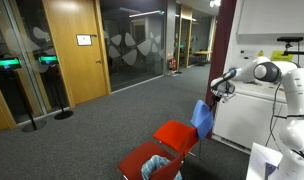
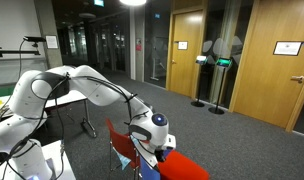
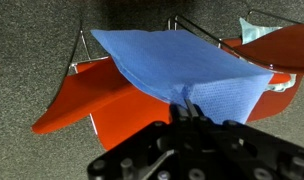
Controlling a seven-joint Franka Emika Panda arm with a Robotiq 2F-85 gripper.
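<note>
The gripper moves outward next toward the red chair's seat (image 1: pixel 175 134), which lies outward of it, and releases the cloth's near edge, since the blue cloth (image 1: pixel 202 118) already hangs over the chair.
My gripper (image 3: pixel 188 108) is shut on the near edge of a blue cloth (image 3: pixel 182 65), which spreads out flat ahead of the fingers in the wrist view. Under the cloth stands a red chair (image 3: pixel 87 95) with thin metal legs. In an exterior view the gripper (image 1: pixel 220 88) is above the chair's backrest, and the blue cloth (image 1: pixel 202 118) hangs down from it over the red chair (image 1: pixel 175 135). From the opposite side, the gripper (image 2: pixel 152 135) is low over the red seat (image 2: pixel 184 166), with a bit of blue cloth (image 2: pixel 166 154) showing beside it.
A second red chair (image 1: pixel 144 160) stands closer to the camera with a pale teal cloth (image 1: pixel 158 169) on it. A white cabinet (image 1: pixel 254 115) is behind the arm. Grey carpet (image 1: pixel 112 120) stretches to wooden doors (image 1: pixel 72 50) and glass walls.
</note>
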